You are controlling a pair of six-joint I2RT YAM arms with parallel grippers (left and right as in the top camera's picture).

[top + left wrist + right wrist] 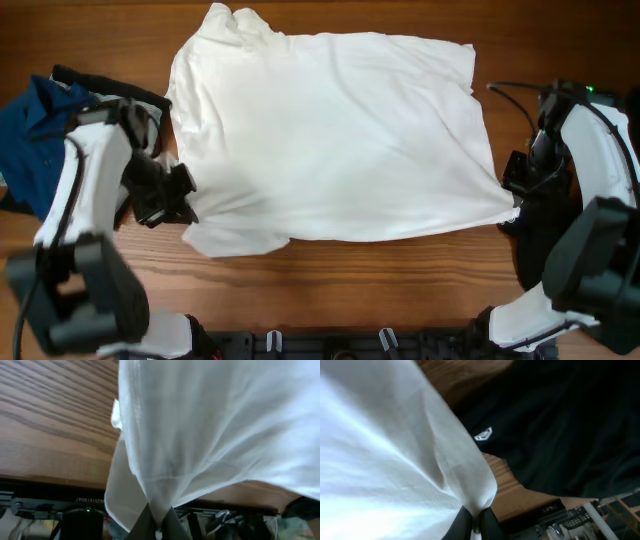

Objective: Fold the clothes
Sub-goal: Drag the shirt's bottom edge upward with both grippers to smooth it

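The shirt's near edge is pinched at both ends, so next my left gripper should lift that edge outward and then bring it down onto the shirt (216, 84).
A large white T-shirt (330, 140) lies spread across the wooden table, plain side up, with one sleeve at the far left. My left gripper (185, 195) is shut on the shirt's left edge near the front; in the left wrist view the white cloth (215, 425) bunches into the closed fingers of that gripper (159, 527). My right gripper (512, 200) is shut on the shirt's front right corner; from the right wrist camera, the white fabric (385, 450) narrows to a fold pinched in that gripper (476, 524).
A blue garment (30, 130) lies at the left edge with a black one (100, 85) beside it. Another black garment (560, 425) with a small white logo (483, 434) lies under the right arm. The table's front rail (330, 345) runs along the near edge.
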